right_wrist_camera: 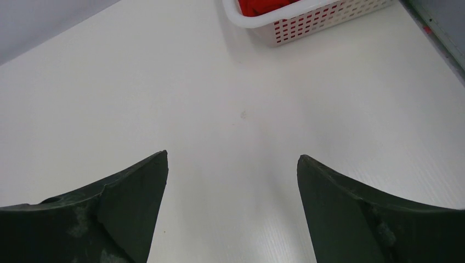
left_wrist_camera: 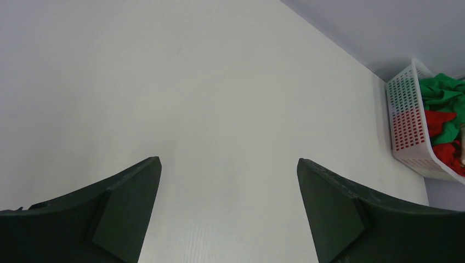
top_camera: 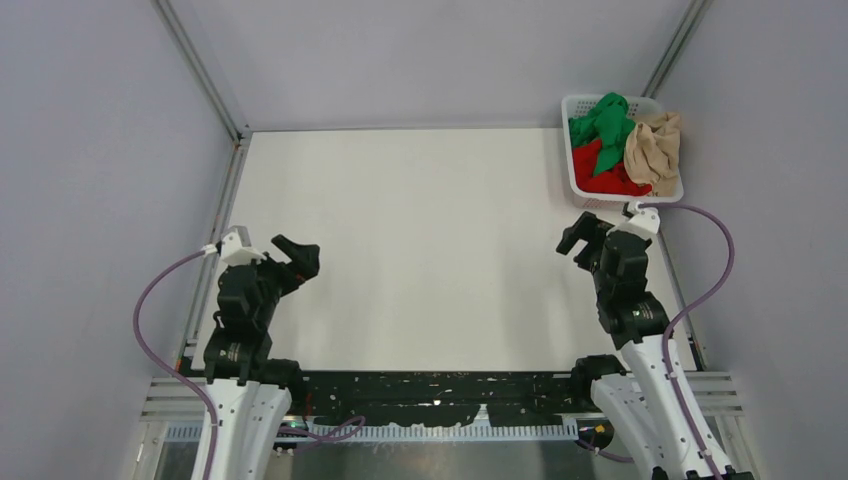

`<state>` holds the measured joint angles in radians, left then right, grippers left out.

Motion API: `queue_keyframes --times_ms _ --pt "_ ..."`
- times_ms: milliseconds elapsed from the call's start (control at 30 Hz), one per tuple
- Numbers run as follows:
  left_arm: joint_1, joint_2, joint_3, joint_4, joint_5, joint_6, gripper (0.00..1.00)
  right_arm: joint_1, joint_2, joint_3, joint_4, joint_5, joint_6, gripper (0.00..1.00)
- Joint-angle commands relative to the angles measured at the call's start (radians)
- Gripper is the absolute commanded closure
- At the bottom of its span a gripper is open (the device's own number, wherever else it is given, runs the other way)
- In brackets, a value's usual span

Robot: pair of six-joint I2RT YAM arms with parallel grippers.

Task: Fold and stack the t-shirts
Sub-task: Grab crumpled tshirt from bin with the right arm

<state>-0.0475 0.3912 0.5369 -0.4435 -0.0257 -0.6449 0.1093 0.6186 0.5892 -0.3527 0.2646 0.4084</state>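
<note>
My right gripper has the beige-tan t-shirt's fold (top_camera: 654,146) outward of its fingers and to their right in the top view. Next, it should reach outward over the basket (top_camera: 577,185) onto that fold.
The t-shirts lie crumpled in a white lattice basket (top_camera: 577,185) at the table's far right: a green one (top_camera: 602,120), a red one (top_camera: 606,176) and a beige-tan one (top_camera: 655,150). Green cloth (left_wrist_camera: 438,93) and red cloth (left_wrist_camera: 436,121) show in the left wrist view; red cloth (right_wrist_camera: 263,5) shows in the right wrist view. My left gripper (top_camera: 297,256) is open and empty over the near left of the table. My right gripper (top_camera: 580,235) is open and empty just in front of the basket. Both wrist views show wide-apart jaws over bare table.
The white table (top_camera: 420,250) is boxed in by grey walls, with metal rails (top_camera: 200,70) at the back corners. The basket also shows in the left wrist view (left_wrist_camera: 408,123) and in the right wrist view (right_wrist_camera: 307,24). A black slotted rail (top_camera: 430,385) runs along the near edge.
</note>
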Motion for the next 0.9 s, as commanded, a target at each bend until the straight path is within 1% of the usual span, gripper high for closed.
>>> queue_keyframes --times_ms 0,67,167,200,300,333,367,467,533,567,667,700,733,767,800,867 --pt "0.0 -0.027 0.006 0.008 0.05 0.027 0.01 0.001 0.03 0.036 0.122 0.119 0.013 0.05" --pt "0.0 -0.035 -0.011 0.026 0.04 0.027 0.01 0.002 0.063 0.068 0.14 0.173 -0.01 0.05" --pt "-0.001 -0.033 -0.038 0.067 0.048 0.03 0.01 -0.003 0.183 0.15 0.11 0.264 -0.025 0.05" --pt "0.0 -0.029 -0.045 0.089 0.056 0.029 0.01 -0.006 0.212 0.207 0.101 0.303 -0.032 0.05" --pt "0.0 -0.01 -0.057 0.118 0.075 0.028 0.01 -0.055 0.375 0.36 0.083 0.34 -0.078 0.05" --pt "0.0 -0.001 -0.06 0.125 0.074 0.024 0.01 -0.084 0.41 0.393 0.076 0.335 -0.087 0.05" --pt "-0.001 0.007 -0.062 0.136 0.077 0.02 0.01 -0.109 0.485 0.461 0.063 0.313 -0.109 0.05" --pt "-0.001 0.034 -0.073 0.172 0.089 0.015 0.01 -0.187 0.633 0.585 0.061 0.282 -0.169 0.05" --pt "-0.001 0.055 -0.076 0.189 0.087 0.012 0.01 -0.225 0.782 0.682 0.053 0.268 -0.184 0.05" --pt "-0.001 0.064 -0.075 0.194 0.082 0.01 0.01 -0.237 0.821 0.75 0.052 0.251 -0.195 0.05" --pt "-0.001 0.088 -0.078 0.215 0.071 0.007 0.01 -0.28 1.014 0.908 0.004 0.234 -0.225 0.05" --pt "-0.001 0.096 -0.082 0.227 0.07 0.007 0.01 -0.286 1.05 0.994 -0.007 0.233 -0.236 0.05" --pt "-0.001 0.104 -0.083 0.237 0.07 0.007 0.01 -0.3 1.127 1.038 -0.023 0.228 -0.261 0.04" --pt "-0.001 0.114 -0.083 0.245 0.072 0.007 0.01 -0.306 1.161 1.113 -0.032 0.213 -0.271 0.04" --pt "-0.001 0.125 -0.08 0.248 0.075 0.009 0.01 -0.318 1.231 1.189 -0.053 0.204 -0.282 0.04" --pt "0.0 0.145 -0.07 0.245 0.076 0.016 0.01 -0.332 1.322 1.284 -0.081 0.187 -0.288 0.03"
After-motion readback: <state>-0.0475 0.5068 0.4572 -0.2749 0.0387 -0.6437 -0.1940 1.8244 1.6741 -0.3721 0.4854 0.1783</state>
